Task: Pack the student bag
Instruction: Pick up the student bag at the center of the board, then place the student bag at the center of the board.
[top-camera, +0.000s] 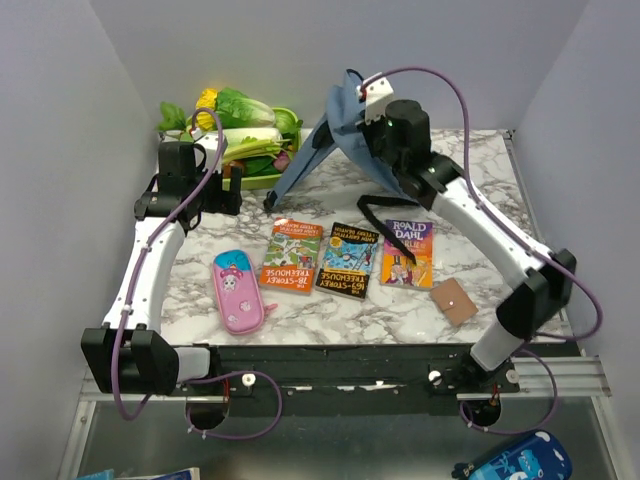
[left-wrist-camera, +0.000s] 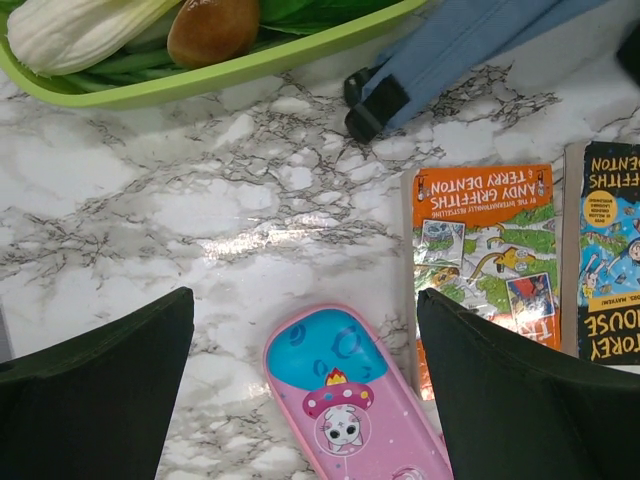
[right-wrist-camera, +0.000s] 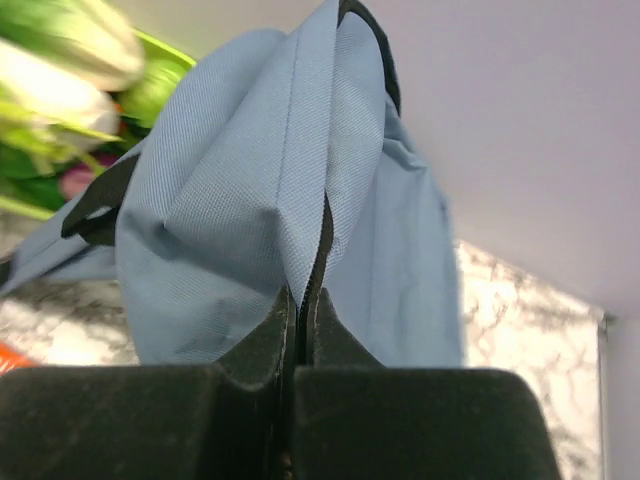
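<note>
The right gripper moves back and down over the dark book (top-camera: 347, 262) next and releases the fold, because the bag (top-camera: 335, 130) hangs lifted.
The dusty-blue student bag (top-camera: 335, 130) hangs lifted at the back centre, a black strap trailing on the table. My right gripper (top-camera: 372, 115) is shut on a fold of its fabric by the zip edge (right-wrist-camera: 300, 290). Three books lie in a row: an orange-topped one (top-camera: 290, 256), a dark one (top-camera: 346, 259) and a Roald Dahl one (top-camera: 408, 253). A pink pencil case (top-camera: 237, 290) lies front left. My left gripper (left-wrist-camera: 305, 390) is open above the pencil case (left-wrist-camera: 350, 400), apart from it; the orange book (left-wrist-camera: 485, 250) is to its right.
A green tray of vegetables (top-camera: 245, 135) stands at the back left, close to the left arm. A small brown card (top-camera: 453, 301) lies front right. A dark-blue printed pouch (top-camera: 515, 462) lies below the table edge.
</note>
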